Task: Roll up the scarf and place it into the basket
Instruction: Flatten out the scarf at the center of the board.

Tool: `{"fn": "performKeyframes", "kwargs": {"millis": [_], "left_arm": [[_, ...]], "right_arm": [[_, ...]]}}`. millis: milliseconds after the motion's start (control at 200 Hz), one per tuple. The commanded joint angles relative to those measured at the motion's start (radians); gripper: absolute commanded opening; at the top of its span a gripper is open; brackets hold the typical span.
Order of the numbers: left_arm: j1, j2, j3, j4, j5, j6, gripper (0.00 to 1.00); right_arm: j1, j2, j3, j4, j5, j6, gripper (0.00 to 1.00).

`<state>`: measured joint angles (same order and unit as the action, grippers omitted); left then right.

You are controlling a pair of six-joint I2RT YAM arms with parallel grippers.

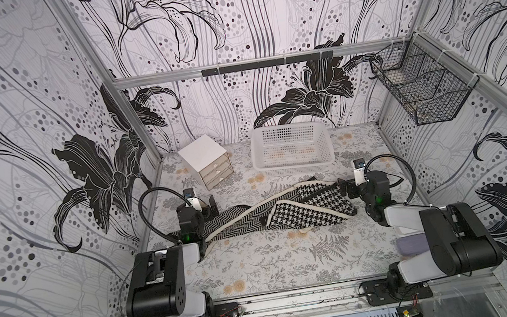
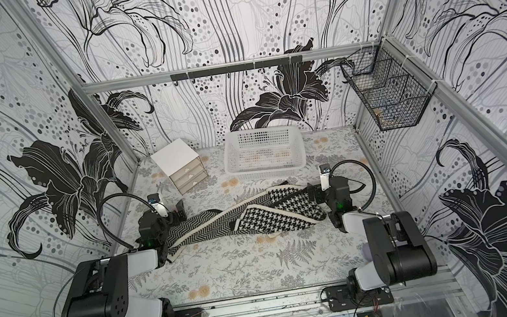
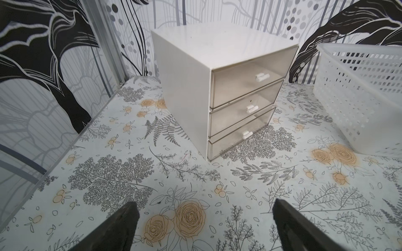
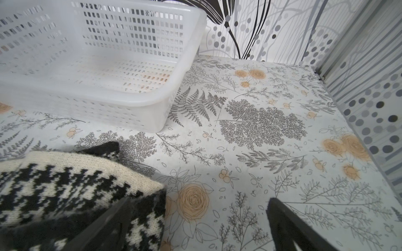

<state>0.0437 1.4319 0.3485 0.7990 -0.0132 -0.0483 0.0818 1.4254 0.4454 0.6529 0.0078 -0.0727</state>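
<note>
My right gripper should next swing across the scarf's houndstooth half and turn its fingers down onto the flap's edge [image 1: 273, 221] beside the herringbone, as that end of the scarf is folded back there.
The scarf [image 1: 274, 214] lies loosely crumpled across the middle of the table in both top views, its herringbone half to the left and its houndstooth half [image 2: 274, 217] to the right. Behind it stands the white perforated basket [image 1: 294, 168], with nothing in it. My left gripper [image 1: 209, 205] is open just past the scarf's left end, and only bare table shows between its fingers [image 3: 205, 203]. At the scarf's right end my right gripper [image 1: 346, 188] is also open. In the right wrist view one finger [image 4: 117, 217] lies over the houndstooth end [image 4: 65, 180].
A small white drawer box [image 1: 207, 163] stands at the back left, beside the basket [image 3: 359, 97]. On the right wall hangs a black wire mesh basket [image 1: 422, 86]. The enclosure walls close in left, right and behind.
</note>
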Motion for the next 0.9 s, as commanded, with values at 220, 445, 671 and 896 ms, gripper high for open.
{"fn": "performKeyframes", "kwargs": {"millis": [220,445,671,896], "left_arm": [[-0.255,-0.254,0.158,-0.489,-0.328,-0.007,1.0],[-0.329,-0.505,0.22,-0.805,-0.117,-0.275,0.99],[-0.49,-0.53,0.243,-0.985,-0.275,-0.474,0.99],[-0.488,-0.409,0.397,-1.271,-0.451,-0.608,0.99]], "right_arm": [[0.279,-0.117,0.207,-0.562,0.294,-0.016,1.0],[0.472,-0.265,0.335,-0.941,0.318,0.123,1.0],[0.602,-0.511,0.138,-0.685,-0.035,0.259,1.0],[0.666,-0.189,0.303,-0.802,-0.181,0.28,1.0]]}}
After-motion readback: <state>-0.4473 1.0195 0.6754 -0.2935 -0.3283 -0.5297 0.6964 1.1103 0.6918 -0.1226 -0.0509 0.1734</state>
